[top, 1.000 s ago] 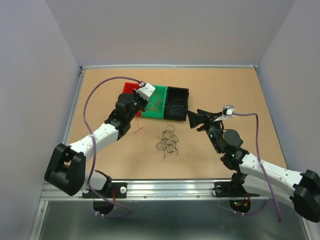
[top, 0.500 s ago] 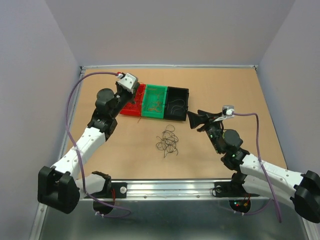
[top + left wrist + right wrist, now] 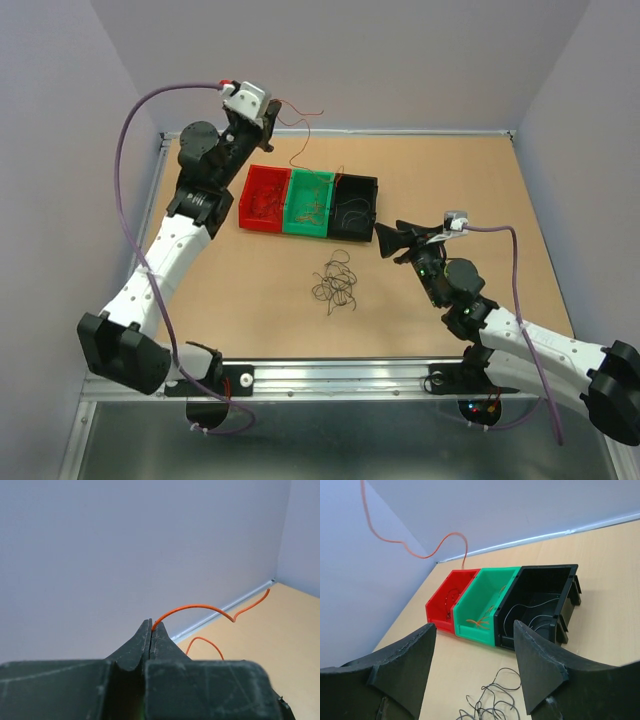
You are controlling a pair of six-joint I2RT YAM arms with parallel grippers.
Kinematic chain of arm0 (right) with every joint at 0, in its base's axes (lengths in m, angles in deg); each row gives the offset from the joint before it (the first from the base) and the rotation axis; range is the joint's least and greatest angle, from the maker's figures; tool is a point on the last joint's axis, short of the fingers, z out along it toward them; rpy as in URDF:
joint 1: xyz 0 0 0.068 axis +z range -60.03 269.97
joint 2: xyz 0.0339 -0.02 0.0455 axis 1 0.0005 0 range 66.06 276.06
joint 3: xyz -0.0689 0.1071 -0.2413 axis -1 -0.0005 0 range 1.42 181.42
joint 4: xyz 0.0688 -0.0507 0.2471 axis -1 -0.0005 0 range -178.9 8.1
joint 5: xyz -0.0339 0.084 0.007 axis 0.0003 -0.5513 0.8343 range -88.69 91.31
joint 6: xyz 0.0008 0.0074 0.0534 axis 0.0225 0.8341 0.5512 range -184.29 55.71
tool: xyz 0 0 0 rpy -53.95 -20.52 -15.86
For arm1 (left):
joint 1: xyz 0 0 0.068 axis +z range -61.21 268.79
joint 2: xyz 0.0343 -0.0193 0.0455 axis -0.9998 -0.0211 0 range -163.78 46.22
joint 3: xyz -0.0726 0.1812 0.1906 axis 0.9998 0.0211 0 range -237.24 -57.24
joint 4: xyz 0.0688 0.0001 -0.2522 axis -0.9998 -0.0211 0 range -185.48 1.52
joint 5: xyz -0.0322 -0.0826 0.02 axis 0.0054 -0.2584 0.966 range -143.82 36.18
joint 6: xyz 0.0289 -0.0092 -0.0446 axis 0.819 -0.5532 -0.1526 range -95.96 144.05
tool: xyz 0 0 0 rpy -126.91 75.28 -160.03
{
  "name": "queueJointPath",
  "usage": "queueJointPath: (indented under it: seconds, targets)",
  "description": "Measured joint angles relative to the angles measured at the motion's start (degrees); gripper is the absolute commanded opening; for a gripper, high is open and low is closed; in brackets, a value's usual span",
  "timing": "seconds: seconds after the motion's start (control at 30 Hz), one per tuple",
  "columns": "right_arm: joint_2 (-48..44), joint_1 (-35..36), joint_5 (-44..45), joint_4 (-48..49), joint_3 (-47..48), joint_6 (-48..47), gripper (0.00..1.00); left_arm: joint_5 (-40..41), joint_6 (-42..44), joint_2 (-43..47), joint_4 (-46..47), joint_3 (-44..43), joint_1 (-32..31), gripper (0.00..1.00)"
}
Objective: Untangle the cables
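Note:
The green bin with matching orange wires is below my left gripper and to its right in the top view, so my left gripper should go down to it and let go of the orange-red wire.
A loose tangle of thin dark cables [image 3: 335,280] lies on the table in front of the bins; the right wrist view shows it low in the frame [image 3: 492,702]. My left gripper [image 3: 268,112] is raised high near the back wall and shut on one orange-red wire [image 3: 303,135]. That wire hangs free, curling down toward the green bin. In the left wrist view the closed fingertips [image 3: 151,626] pinch the wire's end [image 3: 200,606]. My right gripper [image 3: 385,240] hovers open right of the tangle, its jaws [image 3: 474,624] wide apart and empty.
Three bins stand side by side behind the tangle: red [image 3: 245,200], green [image 3: 305,231] and black [image 3: 356,180]. Each holds a few thin wires. Walls close the table at the back and on both sides.
My left arm has swung from low over the red and green bins up toward the back wall, lifting the orange-red wire into the air. The right arm has not moved.

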Motion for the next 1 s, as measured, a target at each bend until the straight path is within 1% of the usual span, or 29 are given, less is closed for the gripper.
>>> queueJointPath:
  seconds: [0.1,0.2,0.3,0.47,0.53,0.63,0.67,0.7,0.73,0.8,0.83,0.87,0.93,0.97,1.0]
  targets:
    - [0.0,0.0,0.0,0.0,0.0,0.0,0.68,0.4,0.4,-4.1,-0.6,-0.1,0.0,0.0]
    - [-0.1,0.0,0.0,-0.1,0.0,0.0,0.68,1.6,1.6,-8.3,-0.7,1.6,0.0,0.0]
    - [-0.3,0.0,0.0,-0.2,0.0,0.0,0.68,3.2,3.7,-14.3,-0.3,5.3,0.0,0.0]
    - [-1.1,0.0,0.0,-0.2,0.0,0.0,0.68,2.5,7.4,-22.6,-1.7,10.9,-0.7,0.0]
    - [-1.4,0.0,0.0,-0.2,0.0,0.0,0.68,3.9,9.3,-27.9,-4.0,10.4,-2.4,0.0]
    - [-1.4,0.0,0.1,-0.3,0.0,0.0,0.68,8.4,10.9,-38.7,-9.1,5.2,-5.5,0.0]
    - [-1.4,0.0,0.0,-0.3,0.0,-0.1,0.68,10.6,12.0,-41.5,-10.6,2.7,-6.7,0.04]
    - [-1.4,0.0,0.0,-0.4,0.0,-0.1,0.68,10.4,12.1,-42.4,-11.6,1.2,-7.1,0.14]
    - [-1.5,0.0,0.0,-0.5,0.0,-0.2,0.68,11.3,11.9,-43.1,-12.4,0.1,-7.7,0.26]
    - [-1.6,0.0,0.0,-0.6,0.0,-0.2,0.68,11.5,11.8,-43.2,-14.3,0.0,-7.6,0.43]
    - [-1.6,0.0,0.0,-0.7,0.0,-0.2,0.68,11.6,11.5,-43.1,-15.1,0.0,-7.2,0.47]
    - [-1.6,0.0,0.0,-0.7,0.0,-0.2,0.69,11.6,11.3,-42.9,-14.8,0.3,-6.9,0.53]
    - [-1.6,0.0,0.0,-0.9,0.0,-0.2,0.7,11.3,10.9,-41.3,-14.6,2.0,-6.2,0.58]
    - [-1.6,0.0,0.0,-1.1,0.0,-0.3,0.71,11.3,10.5,-39.4,-14.1,4.0,-5.9,0.64]
    - [-1.6,0.0,0.0,-1.3,0.0,-0.3,0.71,11.0,10.4,-36.9,-14.3,6.0,-5.5,0.67]
